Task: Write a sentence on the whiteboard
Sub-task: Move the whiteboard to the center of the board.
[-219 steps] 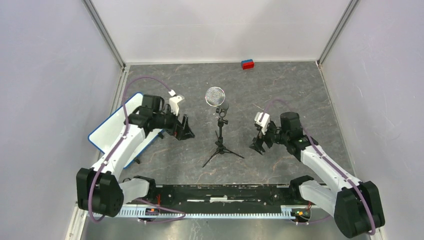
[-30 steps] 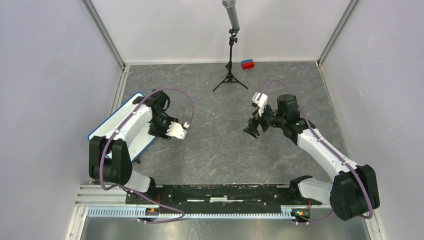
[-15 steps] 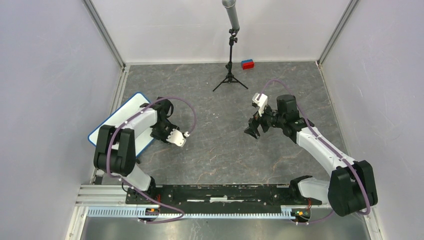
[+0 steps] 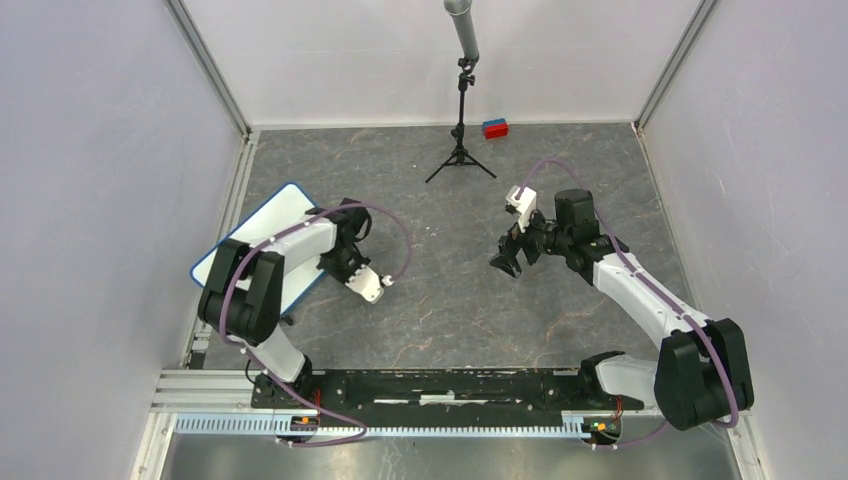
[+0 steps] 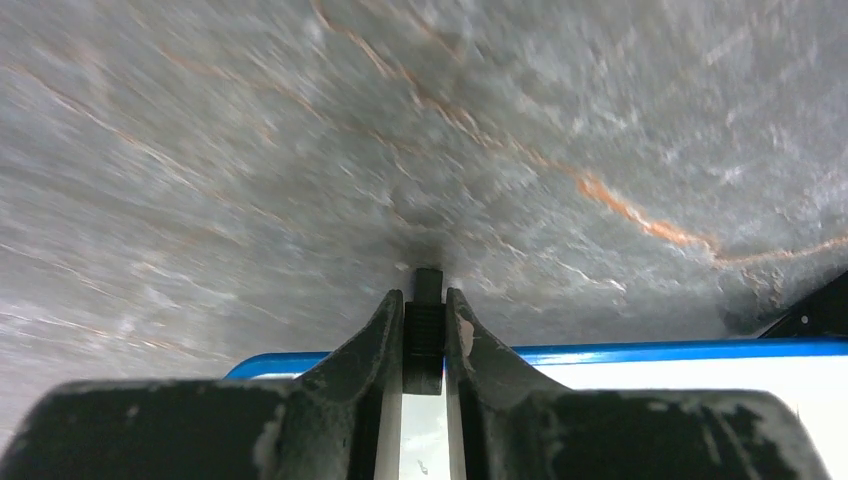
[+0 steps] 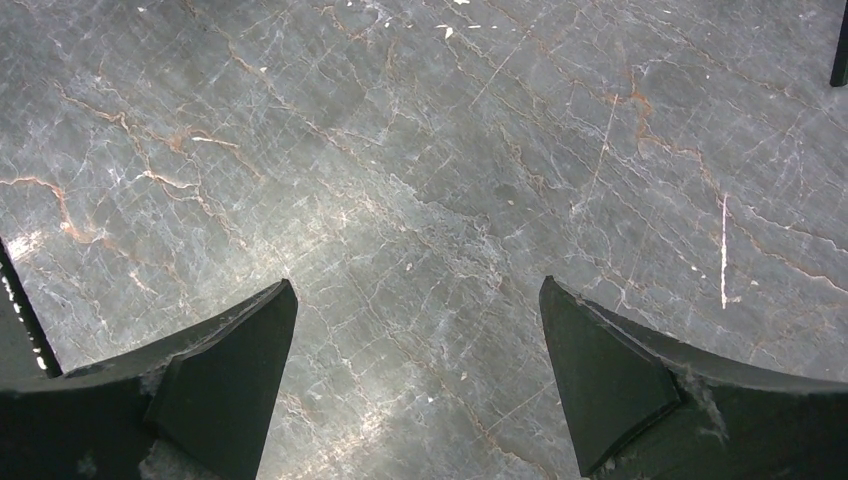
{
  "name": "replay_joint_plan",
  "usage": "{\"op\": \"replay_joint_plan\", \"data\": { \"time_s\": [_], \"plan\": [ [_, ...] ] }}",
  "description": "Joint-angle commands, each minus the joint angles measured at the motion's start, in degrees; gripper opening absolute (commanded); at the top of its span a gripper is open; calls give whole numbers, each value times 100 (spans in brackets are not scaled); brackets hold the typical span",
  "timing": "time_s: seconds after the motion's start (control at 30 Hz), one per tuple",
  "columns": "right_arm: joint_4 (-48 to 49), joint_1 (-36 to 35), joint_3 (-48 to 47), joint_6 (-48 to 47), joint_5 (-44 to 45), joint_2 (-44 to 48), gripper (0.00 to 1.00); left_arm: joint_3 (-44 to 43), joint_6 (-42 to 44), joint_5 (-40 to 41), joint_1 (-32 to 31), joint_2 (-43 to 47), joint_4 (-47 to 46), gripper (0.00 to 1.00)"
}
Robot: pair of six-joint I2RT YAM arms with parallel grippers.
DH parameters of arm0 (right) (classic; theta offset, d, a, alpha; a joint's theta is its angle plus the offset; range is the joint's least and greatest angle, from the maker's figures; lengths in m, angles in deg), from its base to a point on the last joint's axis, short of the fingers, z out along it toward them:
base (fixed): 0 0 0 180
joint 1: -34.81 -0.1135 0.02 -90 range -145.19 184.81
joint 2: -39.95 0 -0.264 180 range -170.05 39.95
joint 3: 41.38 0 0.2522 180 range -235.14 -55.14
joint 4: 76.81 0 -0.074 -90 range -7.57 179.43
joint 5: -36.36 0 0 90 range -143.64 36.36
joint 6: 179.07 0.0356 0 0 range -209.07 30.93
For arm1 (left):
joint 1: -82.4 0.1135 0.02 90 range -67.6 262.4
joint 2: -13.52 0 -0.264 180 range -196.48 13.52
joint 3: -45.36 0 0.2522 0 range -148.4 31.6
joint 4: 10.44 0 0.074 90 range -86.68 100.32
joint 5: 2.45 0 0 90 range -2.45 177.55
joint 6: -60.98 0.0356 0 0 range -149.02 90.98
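Note:
The whiteboard (image 4: pixel 262 238) lies close beside the metal bar, so my left gripper next slides its foot away toward the table's bare middle and releases.
The whiteboard (image 4: pixel 262 238), white with a blue rim, lies slanted at the left of the table, partly under my left arm. My left gripper (image 4: pixel 338 262) is at its right edge. In the left wrist view, my left gripper (image 5: pixel 424 300) is shut on a black ribbed foot (image 5: pixel 425 345) that sticks out past the blue rim (image 5: pixel 640 352). The sentence is not in view; the board surface that shows is bare. My right gripper (image 4: pixel 503 262) hangs over the middle right of the table. In its wrist view, my right gripper (image 6: pixel 415 300) stands wide open with only marble floor between the fingers.
A microphone on a black tripod (image 4: pixel 462 120) stands at the back centre. Beside it, against the back wall, lies a small red and blue block (image 4: pixel 494 128). A metal rail (image 4: pixel 235 180) runs along the table's left edge, close to the board.
My left gripper has closed on the board's black foot. The left arm has folded in and the board has shifted slightly right. The right arm has hardly moved.

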Motion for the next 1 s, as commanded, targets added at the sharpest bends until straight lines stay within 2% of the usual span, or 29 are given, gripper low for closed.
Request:
{"op": "replay_joint_plan", "data": {
  "time_s": [0.0, 0.47, 0.73, 0.83, 0.97],
  "plan": [
    [87, 43, -51, -86, -48, -9, 98, -562, -516, -319, -629, -176, 55, 7],
    [170, 242, -48, 151, 462, 250, 98, -2425, -2225, -353, -2823, -1644, 702, 6],
    [259, 481, 38, 213, 480, 413, 98, -3211, -2650, -378, -3559, -2292, 1037, 10],
    [386, 515, 129, 270, 499, 521, 98, -3331, -2878, -410, -3752, -2360, 1032, 22],
    [578, 546, 241, 406, 630, 656, 98, -3519, -3306, -521, -3925, -2281, 1036, 52]
  ]
}}
